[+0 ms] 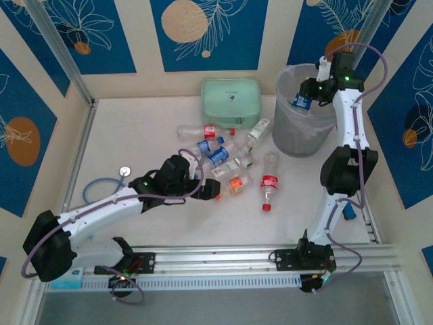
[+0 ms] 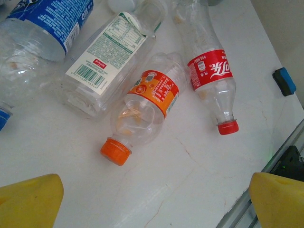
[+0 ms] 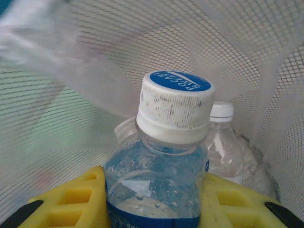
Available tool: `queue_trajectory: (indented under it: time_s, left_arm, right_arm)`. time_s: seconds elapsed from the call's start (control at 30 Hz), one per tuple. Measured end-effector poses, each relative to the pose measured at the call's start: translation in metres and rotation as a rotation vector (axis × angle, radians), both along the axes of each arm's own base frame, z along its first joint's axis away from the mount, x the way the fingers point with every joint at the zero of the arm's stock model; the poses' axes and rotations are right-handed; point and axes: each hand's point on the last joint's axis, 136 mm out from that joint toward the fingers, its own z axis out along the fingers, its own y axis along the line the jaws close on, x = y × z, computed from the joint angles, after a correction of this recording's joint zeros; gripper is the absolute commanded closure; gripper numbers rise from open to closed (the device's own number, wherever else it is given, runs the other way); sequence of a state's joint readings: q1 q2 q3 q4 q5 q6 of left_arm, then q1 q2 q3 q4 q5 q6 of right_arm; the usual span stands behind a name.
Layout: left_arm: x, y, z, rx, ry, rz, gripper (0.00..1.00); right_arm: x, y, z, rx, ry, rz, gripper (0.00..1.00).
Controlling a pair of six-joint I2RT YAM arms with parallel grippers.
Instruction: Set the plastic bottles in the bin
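Observation:
The robot's right gripper needs to open next, inside the bin (image 1: 284,81), to let go of the blue-labelled bottle.
Several clear plastic bottles lie loose mid-table, among them a red-labelled one (image 1: 269,181) and an orange-labelled one (image 1: 235,184). In the left wrist view the orange-capped bottle (image 2: 149,102) lies just ahead of my open left gripper (image 2: 154,204), between a red-capped bottle (image 2: 211,76) and a white-and-green-labelled bottle (image 2: 107,52). My left gripper (image 1: 203,186) hovers beside that cluster, holding nothing. My right gripper (image 1: 302,100) reaches into the bin (image 1: 284,81), shut on a blue-labelled bottle (image 3: 173,114) between its yellow fingers (image 3: 71,199). Another white-capped bottle (image 3: 223,137) rests inside the bin.
A mint-green case (image 1: 231,100) sits at the back, left of the bin. A stethoscope (image 1: 108,181) lies at the left of the table. A small blue object (image 2: 285,80) sits near the right arm. A metal rail (image 1: 223,257) runs along the near edge.

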State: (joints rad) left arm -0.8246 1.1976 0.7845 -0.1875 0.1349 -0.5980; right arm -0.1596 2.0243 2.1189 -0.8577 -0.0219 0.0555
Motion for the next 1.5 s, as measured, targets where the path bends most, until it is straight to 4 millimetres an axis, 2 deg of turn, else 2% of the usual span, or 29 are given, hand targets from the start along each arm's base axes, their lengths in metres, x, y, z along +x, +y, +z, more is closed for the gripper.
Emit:
queue_trajectory:
  time_s: [0.3, 0.43, 0.53, 0.7, 0.87, 1.0, 1.07, 1.33, 1.43, 1.5]
  left_arm:
    - [-0.001, 0.001, -0.002, -0.006, 0.012, -0.005, 0.00]
    - [-0.001, 0.001, -0.002, -0.008, 0.015, -0.010, 0.00]
    - [-0.002, 0.000, -0.002, -0.009, 0.018, -0.012, 0.00]
    - [0.000, 0.000, -0.005, -0.001, 0.024, -0.009, 0.00]
    - [0.004, -0.003, -0.011, 0.016, 0.040, -0.010, 0.00]
    - [0.007, -0.003, -0.008, 0.016, 0.036, -0.011, 0.00]
    - [0.009, -0.002, -0.006, 0.021, 0.029, -0.014, 0.00]
    - [0.022, 0.006, 0.006, 0.089, -0.021, -0.008, 0.00]
    - [0.035, 0.012, 0.012, 0.120, -0.051, 0.004, 0.00]
    - [0.051, 0.017, 0.015, 0.151, -0.074, 0.013, 0.00]
  right_arm:
    - [0.015, -0.003, -0.020, 0.003, 0.026, -0.018, 0.99]
    - [0.021, -0.002, -0.027, 0.026, 0.034, -0.032, 0.81]
    - [0.021, -0.001, -0.025, 0.038, 0.031, -0.037, 0.68]
    - [0.012, -0.002, -0.006, 0.043, 0.045, -0.056, 0.49]
    - [-0.005, -0.006, 0.018, 0.038, 0.067, -0.087, 0.28]
    - [-0.020, -0.007, 0.034, 0.019, 0.068, -0.095, 0.17]
    - [-0.030, -0.007, 0.048, 0.007, 0.052, -0.105, 0.12]
    - [-0.086, 0.008, 0.109, 0.015, -0.103, -0.106, 0.06]
    - [-0.107, 0.022, 0.127, 0.049, -0.175, -0.083, 0.06]
    - [-0.120, 0.035, 0.132, 0.065, -0.212, -0.053, 0.06]
